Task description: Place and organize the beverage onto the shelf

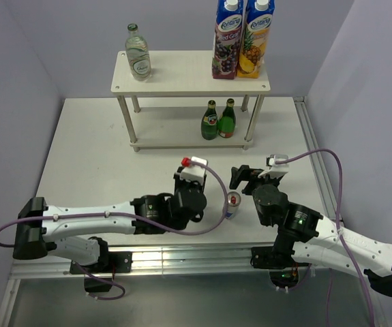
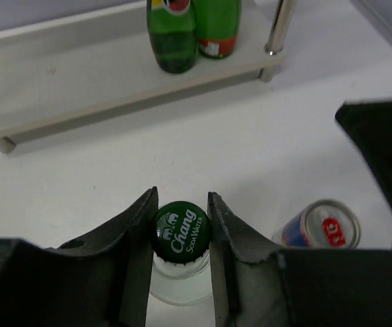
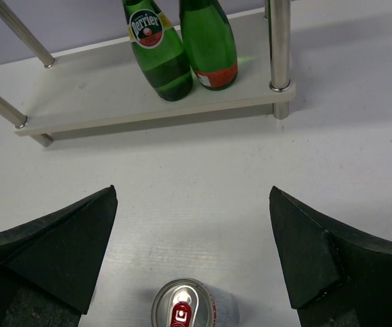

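My left gripper moves up and outward next, then down onto the bare shelf top [image 1: 166, 72] beside the clear bottle to release, since that spot is free.
My left gripper [image 2: 182, 197] is shut on the green cap of a clear bottle [image 2: 181, 230], which hangs upright below it; in the top view the wrist [image 1: 190, 178] hides this bottle. A silver-blue-red can [image 1: 233, 204] stands on the table between the arms and also shows in the wrist views [image 2: 322, 228] [image 3: 185, 310]. My right gripper [image 3: 192, 194] is open wide, with the can between and just behind its jaws [image 1: 249, 178]. The cream shelf [image 1: 182, 80] holds a clear bottle [image 1: 138, 53] on top at the left and two green bottles [image 1: 210, 121] [image 1: 228, 119] on the lower board. A second can is out of view.
Two tall juice cartons [image 1: 228, 37] [image 1: 257, 37] stand on the shelf top at the right. A shelf leg [image 3: 279, 44] stands right of the green bottles [image 3: 156, 54] [image 3: 209, 44]. Walls close in the table on the left, back and right.
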`<state>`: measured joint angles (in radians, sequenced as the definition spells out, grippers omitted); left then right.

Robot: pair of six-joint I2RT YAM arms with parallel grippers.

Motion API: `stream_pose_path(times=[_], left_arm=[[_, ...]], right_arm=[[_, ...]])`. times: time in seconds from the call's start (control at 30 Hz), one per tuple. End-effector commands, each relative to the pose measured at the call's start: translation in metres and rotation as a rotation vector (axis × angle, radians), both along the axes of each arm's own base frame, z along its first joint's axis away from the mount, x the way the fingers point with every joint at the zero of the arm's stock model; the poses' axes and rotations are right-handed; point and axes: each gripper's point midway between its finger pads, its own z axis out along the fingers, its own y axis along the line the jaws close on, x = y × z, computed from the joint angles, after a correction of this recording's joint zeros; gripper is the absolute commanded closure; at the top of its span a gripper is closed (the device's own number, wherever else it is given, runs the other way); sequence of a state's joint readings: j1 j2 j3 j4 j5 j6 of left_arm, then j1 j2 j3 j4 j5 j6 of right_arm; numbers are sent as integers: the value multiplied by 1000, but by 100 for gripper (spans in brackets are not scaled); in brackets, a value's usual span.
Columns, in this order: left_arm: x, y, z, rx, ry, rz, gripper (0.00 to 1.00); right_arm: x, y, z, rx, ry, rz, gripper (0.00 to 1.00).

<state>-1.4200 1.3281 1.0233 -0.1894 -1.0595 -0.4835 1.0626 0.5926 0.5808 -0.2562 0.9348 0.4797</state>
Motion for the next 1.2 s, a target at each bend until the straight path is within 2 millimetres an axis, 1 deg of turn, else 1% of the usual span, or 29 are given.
stream_pose_path(times=[0.0, 0.03, 0.07, 0.1, 0.13, 0.17, 0.2, 0.23, 0.27, 0.3, 0.33, 0.37, 0.4, 0.43, 0.47, 0.5, 0.53, 0.57, 0.6, 0.67, 0.7, 0.77, 0.8, 0.83, 0.97, 1.03, 1.07, 1.1, 1.17], left_arm=[[30, 9, 109, -177, -120, 12, 100], [36, 9, 119, -175, -132, -1, 100], [42, 9, 144, -214, -143, -15, 100], [59, 16, 151, -170, -161, 6, 100], [66, 15, 161, -163, -168, -10, 100], [74, 21, 197, -212, -198, -2, 100], [91, 24, 203, -166, -213, -2, 100], [98, 24, 216, -161, -230, -10, 100], [109, 24, 246, -176, -270, -8, 100], [123, 33, 261, -174, -291, 12, 100], [130, 36, 269, -155, -297, 18, 100], [131, 45, 307, -208, -349, 25, 100], [149, 44, 307, -192, -351, 34, 100], [155, 46, 314, -162, -368, 32, 100], [154, 55, 341, -201, -413, 38, 100], [171, 54, 337, -181, -412, 56, 100], [175, 55, 343, -187, -424, 51, 100], [175, 62, 360, -210, -455, 60, 100], [188, 63, 356, -200, -455, 75, 100], [196, 67, 364, -218, -487, 82, 100], [204, 73, 364, -217, -496, 99, 100], [213, 74, 360, -216, -504, 98, 100], [221, 79, 362, -228, -519, 112, 100], [224, 80, 363, -233, -528, 111, 100], [247, 80, 353, -236, -538, 115, 100], [255, 82, 352, -229, -541, 126, 100], [256, 83, 357, -232, -553, 132, 100], [263, 82, 351, -220, -550, 137, 100], [267, 83, 354, -222, -561, 140, 100]], right_arm=[[0, -4, 5, 29, -15, -23, 1], [0, -4, 4, 27, -16, -23, 1], [0, -4, 5, 32, -18, -20, 1], [0, -3, 5, 30, -18, -20, 1], [0, -3, 5, 27, -17, -19, 1], [1, -3, 5, 26, -17, -22, 1], [1, -3, 5, 27, -18, -22, 1], [1, -2, 5, 25, -17, -19, 1], [1, -2, 5, 25, -17, -19, 1], [1, -2, 5, 26, -17, -19, 1], [0, -3, 4, 25, -16, -19, 1], [1, -3, 5, 27, -18, -22, 1], [0, -4, 6, 31, -20, -24, 1], [0, -4, 6, 32, -21, -24, 1], [0, -4, 6, 31, -21, -23, 1], [0, -5, 6, 33, -23, -27, 1], [0, -5, 6, 32, -22, -25, 1], [0, -5, 7, 33, -23, -27, 1], [0, -5, 6, 35, -22, -25, 1], [0, -5, 6, 34, -21, -25, 1], [0, -4, 6, 32, -20, -22, 1], [0, -5, 5, 33, -20, -22, 1], [0, -5, 6, 34, -21, -22, 1], [0, -4, 6, 34, -20, -20, 1], [-1, -5, 7, 38, -23, -22, 1], [-1, -5, 6, 37, -21, -23, 1], [-1, -5, 6, 38, -23, -22, 1], [-1, -5, 6, 37, -22, -22, 1], [0, -5, 5, 34, -21, -22, 1]])
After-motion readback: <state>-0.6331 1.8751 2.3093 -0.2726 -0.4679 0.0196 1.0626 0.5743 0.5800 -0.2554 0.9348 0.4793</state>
